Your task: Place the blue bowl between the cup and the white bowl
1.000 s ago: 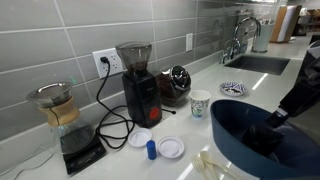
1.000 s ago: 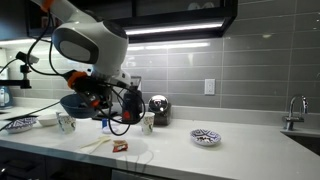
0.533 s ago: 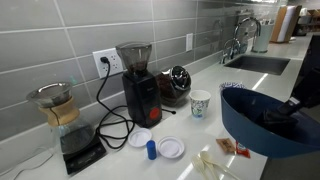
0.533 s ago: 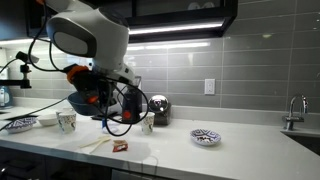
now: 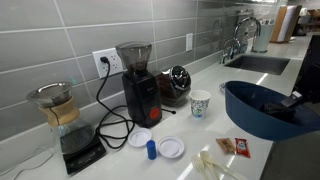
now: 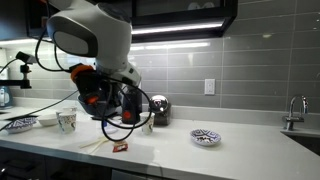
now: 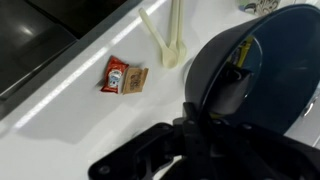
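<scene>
The gripper moves the blue bowl (image 5: 258,108) outward and down onto the bare counter between cup and white bowl next. It then releases the bowl's rim, since that gap stands empty.
My gripper (image 7: 188,112) is shut on the rim of the dark navy blue bowl (image 7: 262,62) and holds it in the air above the counter. In an exterior view the blue bowl (image 5: 258,108) hangs at the right, in front of the small white cup (image 5: 200,103). In an exterior view the bowl (image 6: 95,102) is mostly behind the arm, left of the cup (image 6: 147,123). The white bowl with a blue pattern (image 6: 205,137) sits further right on the counter. It is hidden behind the blue bowl in the view from the grinder side.
A black grinder (image 5: 137,82) and a round dark appliance (image 5: 177,85) stand by the wall. Two flat white discs (image 5: 171,147) and a small blue cylinder (image 5: 151,149) lie in front. A sauce packet (image 7: 124,76) and pale utensils (image 7: 168,40) lie near the counter edge. The sink (image 5: 258,63) is beyond.
The gripper has carried the blue bowl up and along the counter toward the cup and the sink side. Nothing else has moved.
</scene>
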